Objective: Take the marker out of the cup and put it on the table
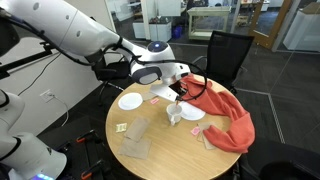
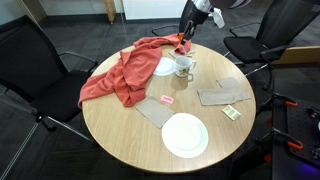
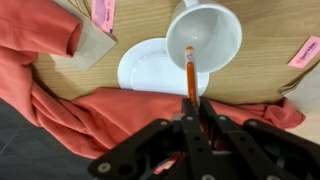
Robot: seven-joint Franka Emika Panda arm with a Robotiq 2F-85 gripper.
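Note:
My gripper needs to move sideways off the cup next, then go down and let go of the marker [image 3: 190, 75] on the bare wood between the cup and the cardboard pieces.
My gripper [image 3: 192, 106] is shut on the marker [image 3: 190, 75], a slim orange-red stick that sticks out from between the fingers. Its far end lies over the mouth of the small whitish cup [image 3: 205, 35]. In both exterior views the gripper [image 1: 181, 93] [image 2: 186, 38] hangs just above the cup [image 1: 175, 116] [image 2: 183, 67], which stands upright on the round light wood table [image 1: 170, 155] [image 2: 120, 140]. I cannot tell whether the marker's tip is still inside the cup.
A large red cloth [image 1: 228, 118] [image 2: 122, 72] [image 3: 40, 30] lies beside the cup and hangs over the table edge. White plates [image 1: 130, 101] [image 2: 185, 135] [image 3: 150, 68], paper napkins [image 1: 135, 140] [image 2: 222, 94] and pink sweetener packets lie on the table. Black chairs [image 1: 228, 55] [image 2: 30, 60] stand around it.

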